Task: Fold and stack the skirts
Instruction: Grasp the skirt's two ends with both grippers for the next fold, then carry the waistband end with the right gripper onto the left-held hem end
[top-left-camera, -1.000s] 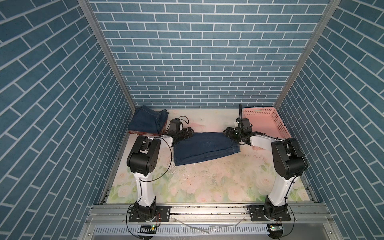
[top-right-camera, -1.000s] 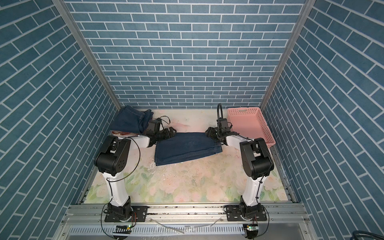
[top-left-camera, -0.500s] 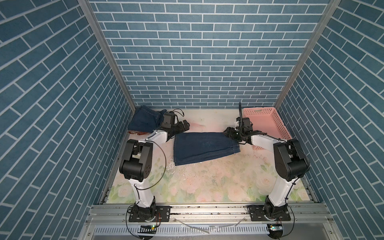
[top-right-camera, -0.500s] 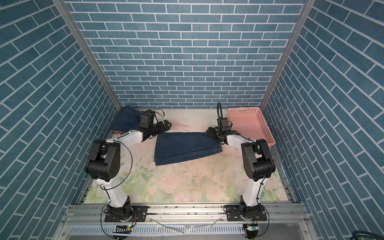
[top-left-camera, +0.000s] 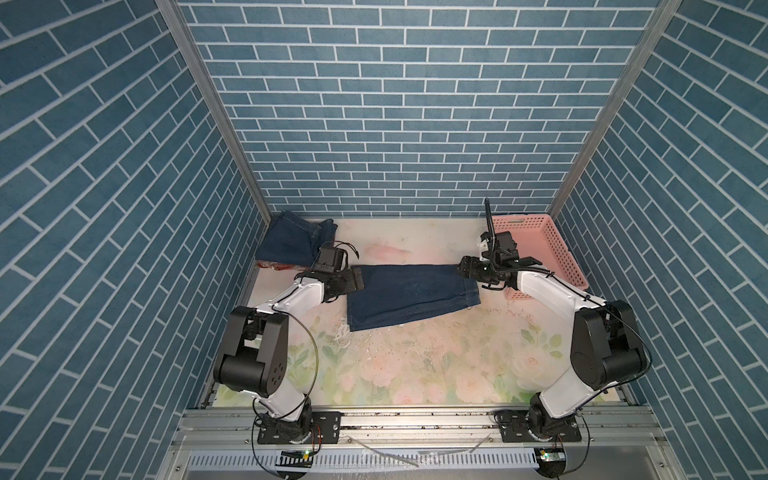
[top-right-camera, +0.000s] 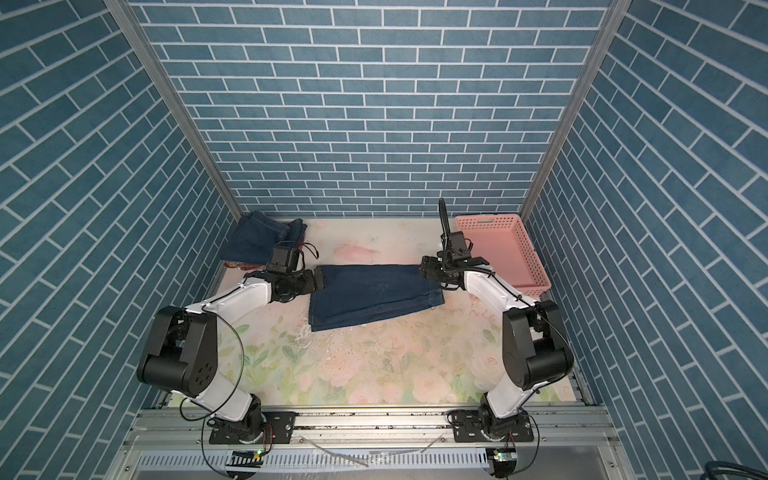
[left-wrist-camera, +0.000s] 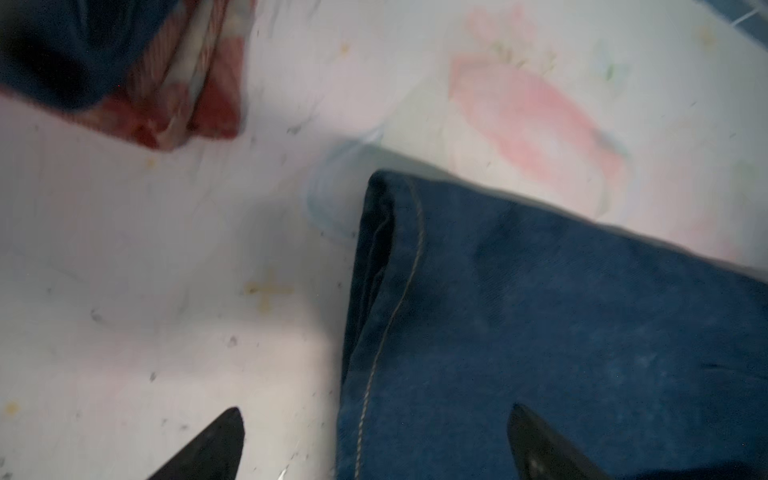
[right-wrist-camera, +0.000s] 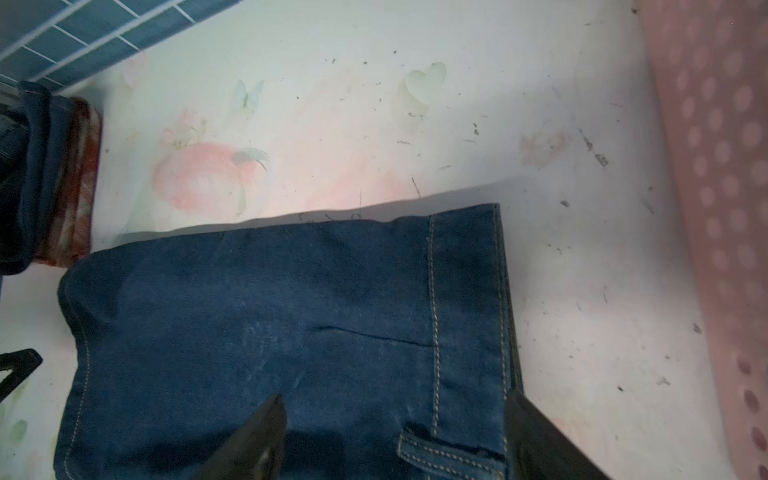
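The waistband's end edge (top-left-camera: 477, 294) (right-wrist-camera: 509, 366) is below my right gripper, by its basket-side finger. Next my right gripper will go down and move toward the basket so its fingers are on both sides of the denim.
A folded dark blue denim skirt (top-left-camera: 409, 297) (top-right-camera: 374, 297) lies flat at mid-table. My left gripper (top-left-camera: 357, 279) (left-wrist-camera: 374, 411) is open at its left end, one finger over the table and one over the cloth (left-wrist-camera: 561, 332). At the waistband end, my right gripper (top-left-camera: 465, 268) (right-wrist-camera: 395, 397) is open above the denim (right-wrist-camera: 270, 324), holding nothing. At the back left, another folded denim skirt (top-left-camera: 293, 243) (left-wrist-camera: 62, 50) rests on the folded rust-red plaid skirt (top-left-camera: 276, 266) (left-wrist-camera: 199, 95).
A pink perforated basket (top-left-camera: 552, 249) (right-wrist-camera: 715, 166) stands at the back right, close beside my right arm. Blue brick walls close in the back and both sides. The floral table cover (top-left-camera: 415, 365) stretches toward the front rail.
My left arm has shifted its pose, its gripper ending low at the skirt's left end. My right jaws have spread wider. The middle skirt has not moved.
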